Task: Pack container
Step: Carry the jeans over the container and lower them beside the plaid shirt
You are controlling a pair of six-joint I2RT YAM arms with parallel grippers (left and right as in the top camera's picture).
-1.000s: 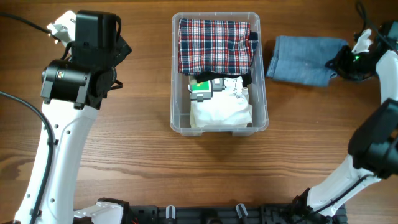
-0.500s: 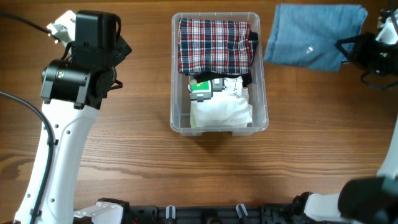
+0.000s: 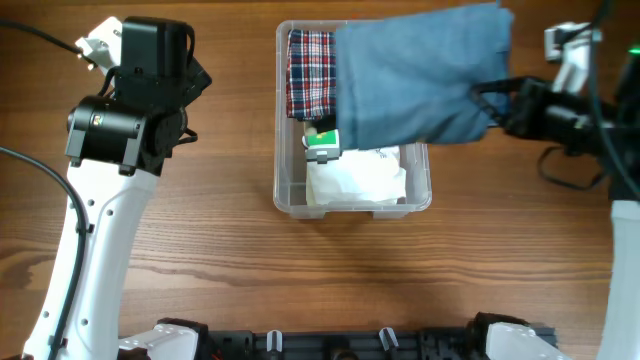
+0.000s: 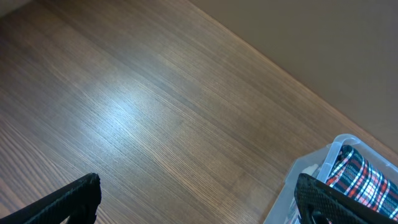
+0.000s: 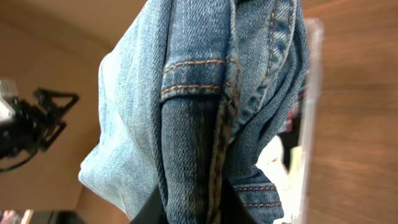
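Observation:
The denim goes down and to the left in the overhead view in my right gripper next, over the white garment (image 3: 357,177) (image 5: 274,166), since it still juts past the container's rim.
The clear container (image 3: 351,208) stands at the table's middle, holding a plaid cloth (image 3: 308,75) at the back, a white folded garment (image 3: 355,178) at the front and a small green-and-grey item (image 3: 323,145) between them. My right gripper (image 3: 492,100) is shut on folded blue denim (image 3: 420,75), which hangs in the air over the container's back right part. In the right wrist view the denim (image 5: 205,93) fills the middle of the frame, pinched at its seam by the gripper (image 5: 193,208). My left gripper (image 4: 199,196) stands open over bare wood, left of the container (image 4: 305,171).
The left arm (image 3: 130,110) rises over the table's left side. The right arm (image 3: 575,120) reaches in from the right edge. Bare wooden tabletop (image 3: 200,240) surrounds the container. Black mounts (image 3: 330,342) line the front edge.
The right gripper has lifted the denim off the table at the right and carried it left, from beside the container to over it. The left arm has not moved.

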